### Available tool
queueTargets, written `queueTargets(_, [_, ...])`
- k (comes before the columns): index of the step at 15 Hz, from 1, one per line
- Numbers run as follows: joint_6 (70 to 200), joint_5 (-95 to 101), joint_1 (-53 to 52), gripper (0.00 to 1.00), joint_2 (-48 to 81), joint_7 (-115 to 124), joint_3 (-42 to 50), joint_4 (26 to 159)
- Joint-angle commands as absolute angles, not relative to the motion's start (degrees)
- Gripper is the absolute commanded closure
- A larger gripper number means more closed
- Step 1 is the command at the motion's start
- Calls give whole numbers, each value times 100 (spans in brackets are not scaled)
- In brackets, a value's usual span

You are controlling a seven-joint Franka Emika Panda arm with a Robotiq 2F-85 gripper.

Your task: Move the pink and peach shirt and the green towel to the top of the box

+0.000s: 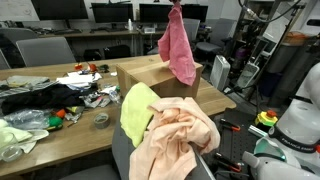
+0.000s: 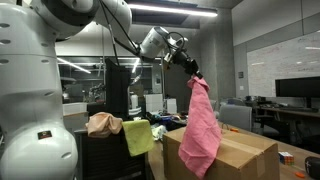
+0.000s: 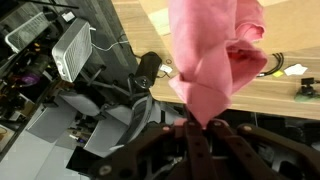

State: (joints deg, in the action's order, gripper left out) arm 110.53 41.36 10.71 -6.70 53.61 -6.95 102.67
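Observation:
The pink shirt goes outward next in my gripper, high over the box top [image 1: 153,71], where the gripper opens, since the shirt's lower end hangs in front of the box.
The pink shirt [image 1: 179,48] hangs from my gripper [image 1: 175,6], which is shut on its top edge, high above the brown cardboard box [image 1: 150,74]. In the other exterior view the pink shirt [image 2: 202,128] dangles from the gripper [image 2: 194,73], its lower end in front of the box [image 2: 240,155]. In the wrist view the pink shirt [image 3: 210,55] runs out from the gripper [image 3: 198,128], its fingers pinched together on the cloth. The peach shirt [image 1: 175,137] and the green towel [image 1: 137,111] lie over a chair back, also seen as peach shirt [image 2: 103,124] and green towel [image 2: 139,136].
A wooden table [image 1: 75,140] carries dark clothes [image 1: 40,97], a tape roll [image 1: 101,120] and small clutter. Office chairs [image 1: 45,50] and monitors stand behind. A black chair base [image 3: 110,95] lies on the floor under the gripper in the wrist view.

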Motion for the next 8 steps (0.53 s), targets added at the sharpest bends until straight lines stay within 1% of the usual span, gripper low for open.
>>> queueTargets(1, [10501, 4218, 646, 99, -220, 5407, -563, 9539])
queueTargets(8, [9678, 3947, 332, 99, 422, 5194, -299, 8543])
